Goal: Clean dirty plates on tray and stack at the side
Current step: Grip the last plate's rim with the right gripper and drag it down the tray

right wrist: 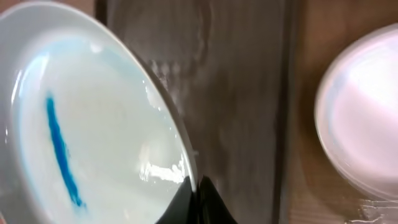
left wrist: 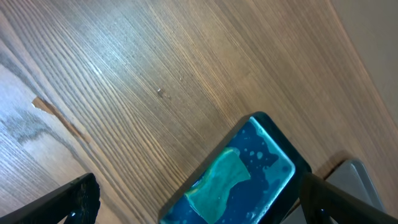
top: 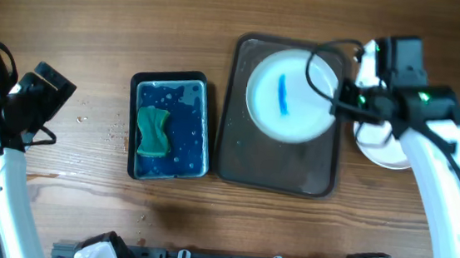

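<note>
The plate goes back and down with my right gripper next, to rest on the near half of the dark brown tray [top: 274, 173] for release. The tray's bottom is bare there.
A white plate with a blue streak [top: 287, 96] hangs over the dark brown tray [top: 274, 173]. My right gripper [top: 338, 101] is shut on its right rim and holds it tilted above the tray. In the right wrist view the plate [right wrist: 93, 130] fills the left side, and the jaws [right wrist: 198, 194] pinch its edge over the tray floor [right wrist: 236, 93]. White plates [top: 382, 151] lie on the table right of the tray, partly under my right arm; they also show in the right wrist view [right wrist: 367, 118]. My left gripper [left wrist: 199, 214] is open and empty above the wood.
A small black tray of blue liquid [top: 172, 126] holds a green sponge [top: 153, 132] left of the brown tray; both show in the left wrist view [left wrist: 249, 171], the sponge [left wrist: 217, 180] between my left fingers' line of sight. Water drops dot the wood [top: 80, 120].
</note>
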Tool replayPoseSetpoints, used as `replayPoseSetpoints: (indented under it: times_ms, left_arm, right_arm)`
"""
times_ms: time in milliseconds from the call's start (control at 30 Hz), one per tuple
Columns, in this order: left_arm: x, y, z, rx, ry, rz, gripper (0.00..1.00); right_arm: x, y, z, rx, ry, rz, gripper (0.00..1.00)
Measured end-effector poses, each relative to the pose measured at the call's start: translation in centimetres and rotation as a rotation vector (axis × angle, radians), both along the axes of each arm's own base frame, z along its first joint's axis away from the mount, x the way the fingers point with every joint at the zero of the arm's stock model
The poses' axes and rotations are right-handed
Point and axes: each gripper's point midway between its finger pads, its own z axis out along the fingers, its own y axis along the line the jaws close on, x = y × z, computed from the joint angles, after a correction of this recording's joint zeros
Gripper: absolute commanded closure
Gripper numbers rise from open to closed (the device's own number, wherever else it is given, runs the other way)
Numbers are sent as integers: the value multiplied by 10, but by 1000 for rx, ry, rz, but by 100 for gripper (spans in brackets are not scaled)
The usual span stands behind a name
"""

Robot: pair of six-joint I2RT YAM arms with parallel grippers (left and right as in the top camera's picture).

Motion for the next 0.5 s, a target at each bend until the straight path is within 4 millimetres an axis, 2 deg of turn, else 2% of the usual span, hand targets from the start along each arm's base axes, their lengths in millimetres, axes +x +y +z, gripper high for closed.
replayPoseSetpoints:
  times_ms: [100, 300, 367, 467, 500]
  left_arm:
    - [0, 0, 0, 0, 0, 0, 0]
    - [2, 1, 2, 4, -12, 0, 0]
    - [3, 0, 2, 0, -13, -2, 0]
    - [5, -10, 1, -53, -25, -32, 0]
    - [4, -15, 0, -78, -23, -45, 0]
  right_arm:
    - [-11, -3, -16, 1, 48, -40, 96]
    - [-29, -2, -112, 33, 145, -102, 96]
    - [-36, -1, -138, 43, 148, -101, 96]
    - [-34, 3, -154, 55, 95, -52, 95]
    - [-35, 4, -156, 57, 89, -34, 91]
